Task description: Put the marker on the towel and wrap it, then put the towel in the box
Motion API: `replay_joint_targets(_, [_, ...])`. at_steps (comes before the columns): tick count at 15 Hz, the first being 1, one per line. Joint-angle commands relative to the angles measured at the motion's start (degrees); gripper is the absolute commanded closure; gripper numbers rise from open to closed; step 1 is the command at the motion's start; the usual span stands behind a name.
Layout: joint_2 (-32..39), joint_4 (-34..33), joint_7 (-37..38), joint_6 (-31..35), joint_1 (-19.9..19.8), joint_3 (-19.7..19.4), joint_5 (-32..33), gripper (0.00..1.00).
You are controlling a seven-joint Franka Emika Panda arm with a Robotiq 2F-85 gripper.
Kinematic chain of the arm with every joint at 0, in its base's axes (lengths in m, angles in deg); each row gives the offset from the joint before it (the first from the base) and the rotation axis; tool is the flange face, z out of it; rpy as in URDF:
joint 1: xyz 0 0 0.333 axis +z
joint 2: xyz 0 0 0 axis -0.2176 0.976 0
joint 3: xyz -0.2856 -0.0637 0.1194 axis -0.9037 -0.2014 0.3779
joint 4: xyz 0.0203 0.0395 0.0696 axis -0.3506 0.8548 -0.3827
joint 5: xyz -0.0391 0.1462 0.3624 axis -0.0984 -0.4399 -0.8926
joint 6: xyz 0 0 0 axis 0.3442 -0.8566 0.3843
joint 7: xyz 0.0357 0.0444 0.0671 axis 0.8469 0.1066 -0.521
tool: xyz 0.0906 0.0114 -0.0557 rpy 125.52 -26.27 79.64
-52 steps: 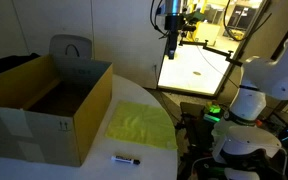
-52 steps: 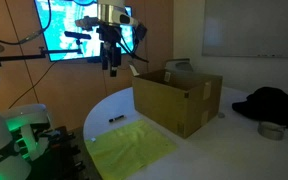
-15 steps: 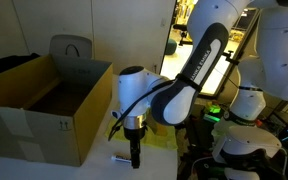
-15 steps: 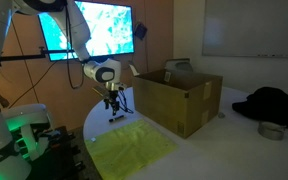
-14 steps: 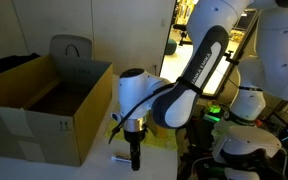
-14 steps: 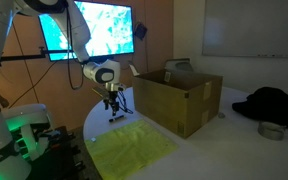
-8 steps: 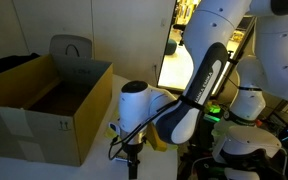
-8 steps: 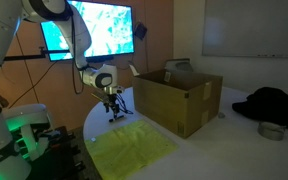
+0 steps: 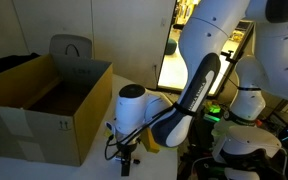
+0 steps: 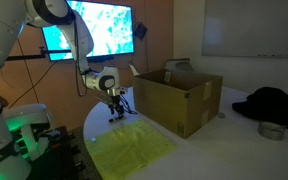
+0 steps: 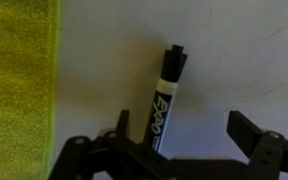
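The marker lies between my open fingers but nearer the one by the towel. My gripper shifts slightly toward the towel next and closes on the marker's body.
A black-and-white Expo marker lies on the white table. A yellow towel lies flat beside it, and also shows in an exterior view. My gripper is open and low over the table. The marker's lower end lies between the fingers, close to the left one. In both exterior views the gripper hangs just above the table near the towel's edge and partly hides the marker. The open cardboard box stands on the table beside the towel.
A grey chair stands behind the box. A black cloth and a small metal bowl lie at the table's far end. A lit screen hangs behind the arm. The rounded table edge is near the gripper.
The arm has come down from high over the table to the marker. In the last second the open gripper has sunk further, to just above the table around the marker.
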Motion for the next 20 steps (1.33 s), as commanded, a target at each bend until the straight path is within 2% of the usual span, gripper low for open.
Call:
replay_joint_targets(1, [2.3, -2.5, 2.5, -0.4, 1.6, -1.9, 1.9, 0.0])
replay_joint_targets(8, [3.2, -3.3, 1.5, -1.9, 0.1, -1.1, 1.0, 0.01])
replay_joint_targets(13, [1.2, -3.2, 1.9, -6.2, 0.9, -1.9, 2.4, 0.3])
replay_joint_targets(14, [0.7, -3.2, 2.1, -6.9, 1.1, -2.0, 2.7, 0.43])
replay_joint_targets(16, [-0.2, -3.3, 1.5, -8.8, 0.5, -1.2, 2.7, 0.6])
replay_joint_targets(20, [-1.6, -2.6, 0.5, -11.0, -0.4, -0.5, 3.2, 0.88])
